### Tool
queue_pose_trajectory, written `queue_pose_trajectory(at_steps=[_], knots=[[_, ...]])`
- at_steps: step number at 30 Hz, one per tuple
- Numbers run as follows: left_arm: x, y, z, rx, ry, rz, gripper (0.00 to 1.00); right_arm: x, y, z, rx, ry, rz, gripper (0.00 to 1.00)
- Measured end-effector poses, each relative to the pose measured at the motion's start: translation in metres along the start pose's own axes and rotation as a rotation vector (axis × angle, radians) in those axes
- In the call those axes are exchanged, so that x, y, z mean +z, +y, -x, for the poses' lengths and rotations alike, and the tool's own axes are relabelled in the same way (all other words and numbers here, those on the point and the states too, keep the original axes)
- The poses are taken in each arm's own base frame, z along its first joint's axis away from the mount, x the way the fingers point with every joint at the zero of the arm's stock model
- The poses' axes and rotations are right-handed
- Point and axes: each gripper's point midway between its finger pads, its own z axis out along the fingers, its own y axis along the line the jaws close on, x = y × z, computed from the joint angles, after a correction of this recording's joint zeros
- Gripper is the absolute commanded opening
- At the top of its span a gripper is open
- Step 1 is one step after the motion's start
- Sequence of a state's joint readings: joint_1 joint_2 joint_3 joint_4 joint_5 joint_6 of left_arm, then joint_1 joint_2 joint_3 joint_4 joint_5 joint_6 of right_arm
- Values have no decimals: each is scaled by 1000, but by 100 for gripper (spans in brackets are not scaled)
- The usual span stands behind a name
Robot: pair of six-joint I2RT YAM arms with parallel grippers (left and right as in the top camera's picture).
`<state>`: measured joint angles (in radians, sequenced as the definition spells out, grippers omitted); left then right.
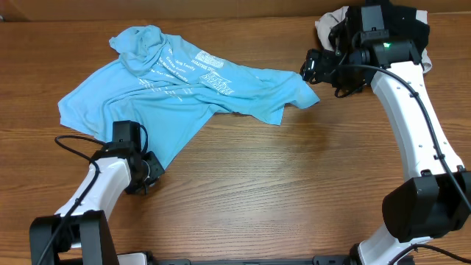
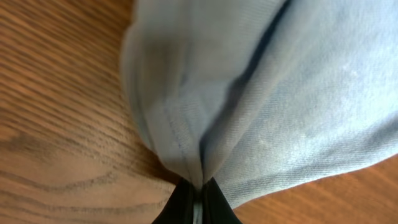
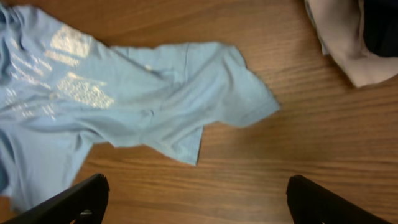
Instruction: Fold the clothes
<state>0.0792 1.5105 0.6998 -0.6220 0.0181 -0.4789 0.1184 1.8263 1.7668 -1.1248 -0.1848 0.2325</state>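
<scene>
My right gripper will go down with open fingers onto the sleeve's pointed end corner (image 1: pixel 316 101) (image 3: pixel 272 107), because that corner lies clear on bare wood, away from the beige garment.
The light sky-blue T-shirt (image 1: pixel 184 92) lies crumpled across the back left of the wooden table, white lettering facing up. My left gripper (image 1: pixel 152 171) is shut on the shirt's near hem corner; the left wrist view shows the blue cloth (image 2: pixel 261 93) bunched into the black jaws (image 2: pixel 198 198). My right gripper (image 1: pixel 315 70) is open and empty, held above the table beside the shirt's right sleeve. In the right wrist view the sleeve (image 3: pixel 205 99) lies ahead of the wide-spread fingers (image 3: pixel 199 202).
A beige garment (image 1: pixel 327 26) with a black garment (image 1: pixel 416 29) lies at the back right corner, partly under my right arm; both show in the right wrist view's top right. Bare wood fills the table's front and middle.
</scene>
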Motion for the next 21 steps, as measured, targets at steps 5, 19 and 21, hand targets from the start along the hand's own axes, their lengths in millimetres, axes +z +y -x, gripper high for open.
queue_pose_trajectory(at_steps=[5, 19, 21], knots=[[-2, -6, 5, 59, 6, -15, 4, 14, -10, 12, 39, -31, -49, 91], [-5, -12, 15, 92, -31, -37, 4, 110, -47, -16, 127, 159, -165, 75], [-5, -12, 16, 92, -36, -39, 4, 118, -49, -16, 131, 162, -171, 74]])
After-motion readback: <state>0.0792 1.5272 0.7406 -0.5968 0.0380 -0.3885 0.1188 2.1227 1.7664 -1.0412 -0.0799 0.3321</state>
